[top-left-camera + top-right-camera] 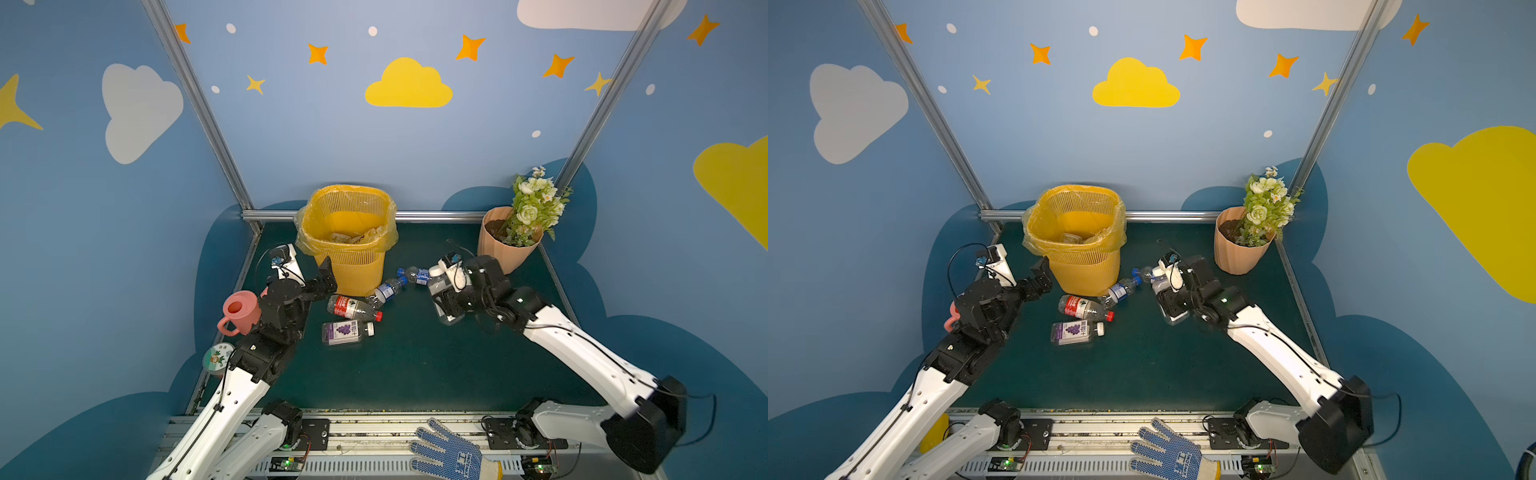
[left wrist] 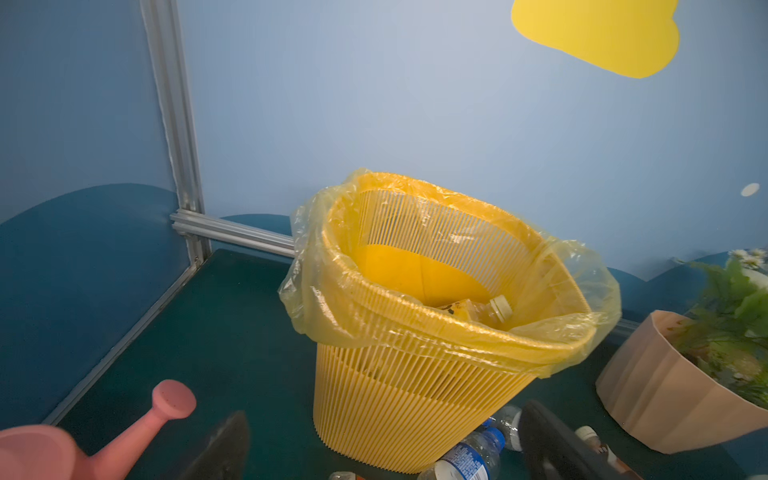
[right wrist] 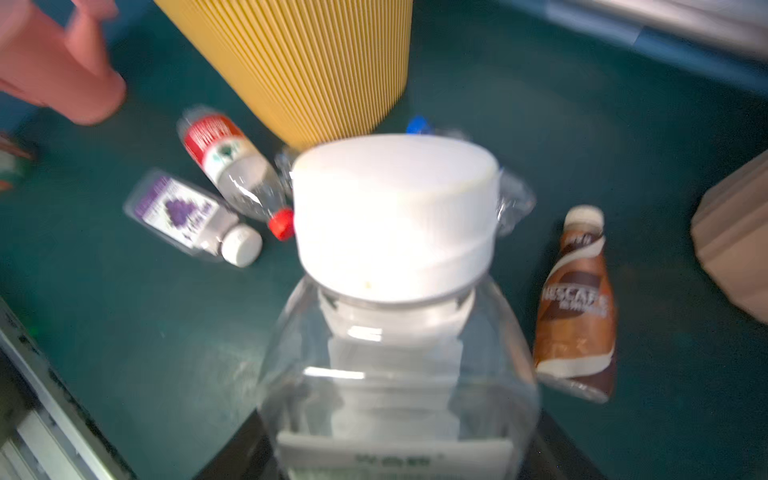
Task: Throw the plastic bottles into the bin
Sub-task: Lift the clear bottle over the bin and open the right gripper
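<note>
The bin's rim is higher and farther outward than my right gripper, so next my right gripper will swing up and outward and let go of the bottle to the right of the bin [image 1: 348,219], tossing it in.
The yellow mesh bin [image 1: 347,232] [image 1: 1077,232] stands at the back of the table, and a white-capped bottle [image 2: 494,309] lies inside it. My left gripper [image 1: 326,276] [image 2: 384,453] is open and raised near the bin's rim, holding nothing. My right gripper [image 1: 446,301] [image 3: 395,436] is shut on a clear white-capped bottle [image 1: 440,286] [image 3: 395,216], lifted right of the bin. On the table lie a red-label bottle [image 1: 351,307], a purple-label bottle [image 1: 347,332] and two blue-capped bottles [image 1: 388,289] [image 1: 415,274]. A brown-label bottle [image 3: 575,307] shows in the right wrist view.
A pink watering can [image 1: 239,311] stands by the left arm, with a round tin [image 1: 217,358] at the table's left edge. A peach flower pot [image 1: 505,245] with flowers fills the back right corner. A blue dotted glove [image 1: 451,453] lies on the front rail.
</note>
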Robot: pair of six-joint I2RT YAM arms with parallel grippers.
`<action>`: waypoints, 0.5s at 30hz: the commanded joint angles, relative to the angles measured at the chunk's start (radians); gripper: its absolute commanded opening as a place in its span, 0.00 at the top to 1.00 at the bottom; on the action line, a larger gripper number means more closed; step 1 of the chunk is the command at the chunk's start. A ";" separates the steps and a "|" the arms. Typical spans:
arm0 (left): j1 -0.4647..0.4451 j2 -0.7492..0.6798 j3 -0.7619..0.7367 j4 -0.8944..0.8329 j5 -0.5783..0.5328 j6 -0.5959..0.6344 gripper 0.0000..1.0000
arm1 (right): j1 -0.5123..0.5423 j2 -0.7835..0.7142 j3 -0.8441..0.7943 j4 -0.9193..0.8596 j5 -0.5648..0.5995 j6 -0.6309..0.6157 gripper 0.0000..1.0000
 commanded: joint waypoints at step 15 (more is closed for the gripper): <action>0.021 -0.055 -0.095 -0.235 -0.100 -0.152 0.00 | -0.014 0.048 0.297 0.773 -0.157 0.153 0.57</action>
